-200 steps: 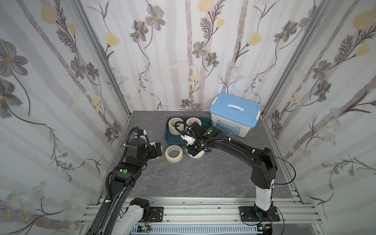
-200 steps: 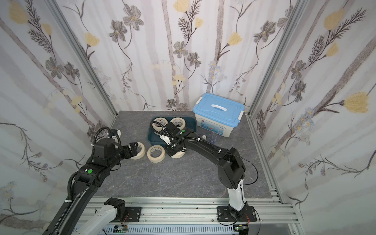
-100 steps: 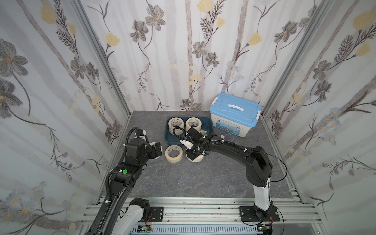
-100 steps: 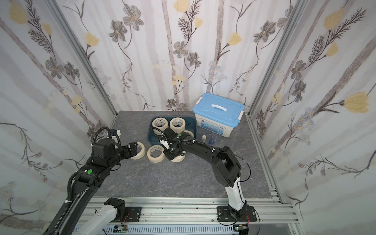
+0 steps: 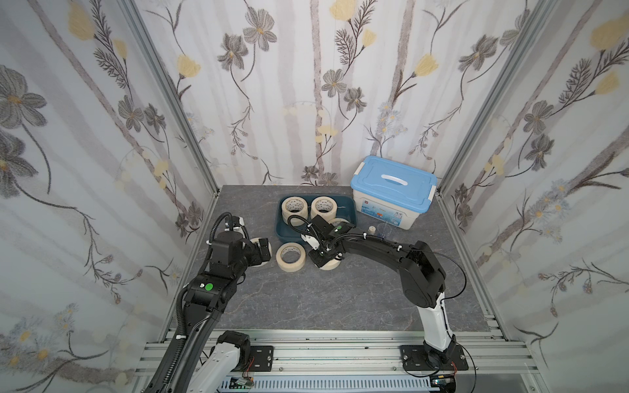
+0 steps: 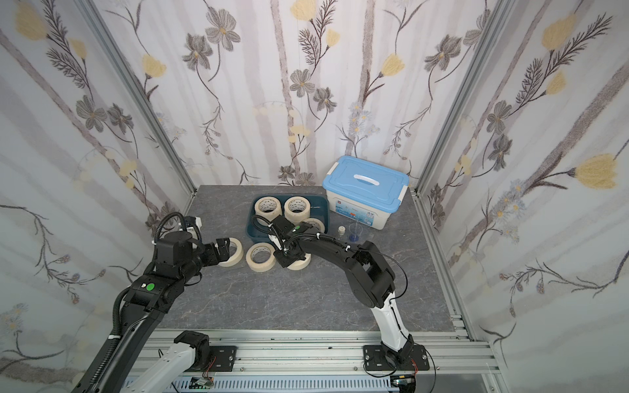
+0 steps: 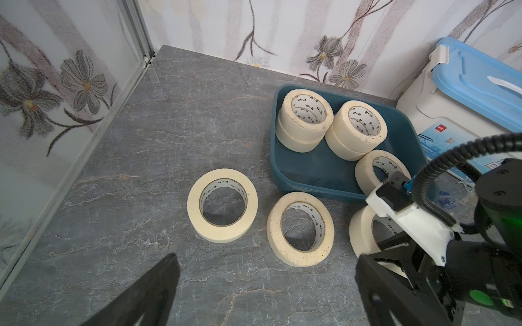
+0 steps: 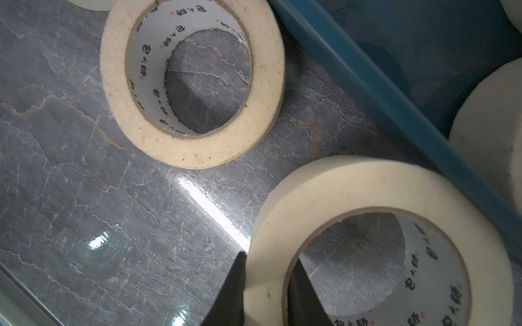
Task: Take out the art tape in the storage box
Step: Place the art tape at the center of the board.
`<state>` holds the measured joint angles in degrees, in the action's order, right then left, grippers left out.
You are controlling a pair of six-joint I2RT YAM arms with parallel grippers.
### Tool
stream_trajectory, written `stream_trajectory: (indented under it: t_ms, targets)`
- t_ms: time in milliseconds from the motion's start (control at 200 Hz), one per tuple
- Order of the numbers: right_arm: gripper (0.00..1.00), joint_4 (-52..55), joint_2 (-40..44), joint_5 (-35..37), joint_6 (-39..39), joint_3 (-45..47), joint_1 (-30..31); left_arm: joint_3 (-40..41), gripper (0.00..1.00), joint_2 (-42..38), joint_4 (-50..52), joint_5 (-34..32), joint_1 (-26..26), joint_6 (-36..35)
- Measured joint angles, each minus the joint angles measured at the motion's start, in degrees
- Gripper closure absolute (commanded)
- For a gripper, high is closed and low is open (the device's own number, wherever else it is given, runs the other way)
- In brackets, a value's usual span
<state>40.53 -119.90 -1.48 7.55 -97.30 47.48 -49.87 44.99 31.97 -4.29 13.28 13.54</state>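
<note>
The right gripper needs to move down to the bare tabletop below next and release the roll's side, as the third roll hangs clear of the box's front edge.
The teal storage box [image 5: 284, 233] holds two stacks of cream art tape [image 5: 294, 207] [image 5: 323, 207] and one more roll [image 7: 364, 172] at its front right. Two rolls lie flat on the table before it [image 5: 290, 257] [image 7: 195, 209]. My right gripper [image 8: 268, 282] is shut on the wall of a third roll [image 8: 367, 197], one finger inside the ring and one outside, low at the table just outside the box's front edge [image 5: 328, 263]. My left gripper [image 7: 265, 282] stands open above the table, next to the leftmost roll [image 5: 263, 250].
A white tub with a light-blue lid [image 5: 393, 197] stands right of the box. A small white cap [image 6: 341, 230] and a clear cup [image 6: 355, 234] sit in front of the tub. Patterned walls close in the left, back and right.
My right gripper has carried its roll from the box's front edge a little toward the front and down to the table. The left arm has not moved.
</note>
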Motion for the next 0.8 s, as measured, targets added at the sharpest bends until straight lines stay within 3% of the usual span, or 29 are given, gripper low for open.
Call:
stream_trajectory:
  t_ms: [799]
  targets:
    - [0.75,0.0,-4.6,0.2,1.0,-1.9,-0.6,0.0,0.0,0.0,0.0,0.0,0.0,0.0]
